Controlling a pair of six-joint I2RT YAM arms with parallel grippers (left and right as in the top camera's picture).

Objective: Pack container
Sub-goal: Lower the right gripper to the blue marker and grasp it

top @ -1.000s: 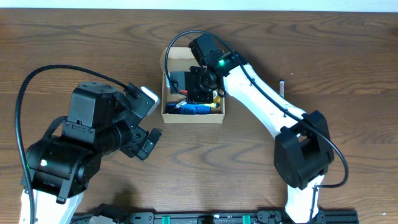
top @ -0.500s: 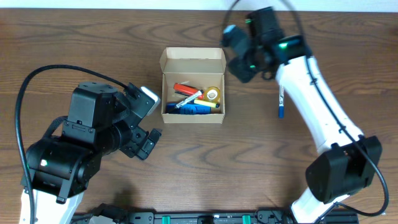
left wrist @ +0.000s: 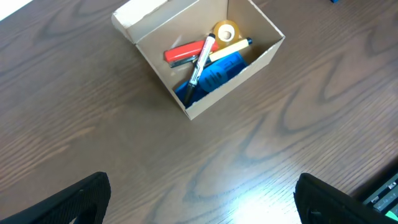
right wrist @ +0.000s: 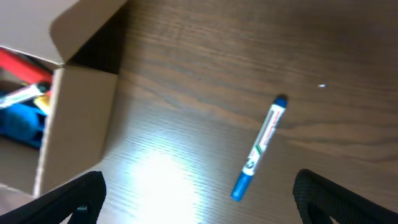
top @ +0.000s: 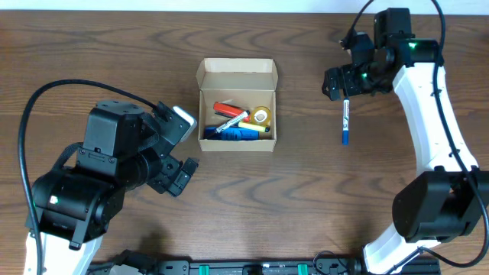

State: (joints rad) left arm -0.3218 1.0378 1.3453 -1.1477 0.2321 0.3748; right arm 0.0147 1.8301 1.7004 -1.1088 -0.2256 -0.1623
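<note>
I need to lower my right gripper and turn its open fingers to close across the blue marker's white body [top: 345,121] [right wrist: 257,150], as the blue marker lies slanted below.
The container [top: 237,143], a tan cardboard box with its flap lid open toward the back, sits at the table's middle. Inside lie a red item [top: 225,108], a white-barrelled marker [left wrist: 200,57], a yellow tape roll [top: 262,116] and a blue item [left wrist: 214,74]. A blue marker [top: 345,122] lies on the table to the right of the box. My right gripper [top: 341,82] hovers open just behind that marker; in the right wrist view the marker [right wrist: 260,146] lies between and ahead of the fingers. My left gripper [top: 183,172] stands open and empty, to the front left of the box.
In the right wrist view the container's side wall [right wrist: 78,130] fills the left of the frame. The left arm's black wrist and forearm take up the front left of the view. A black rail [top: 252,267] runs along the front edge.
My right gripper has risen out of the container, swung right to the blue marker and opened wide. The left arm has not moved.
</note>
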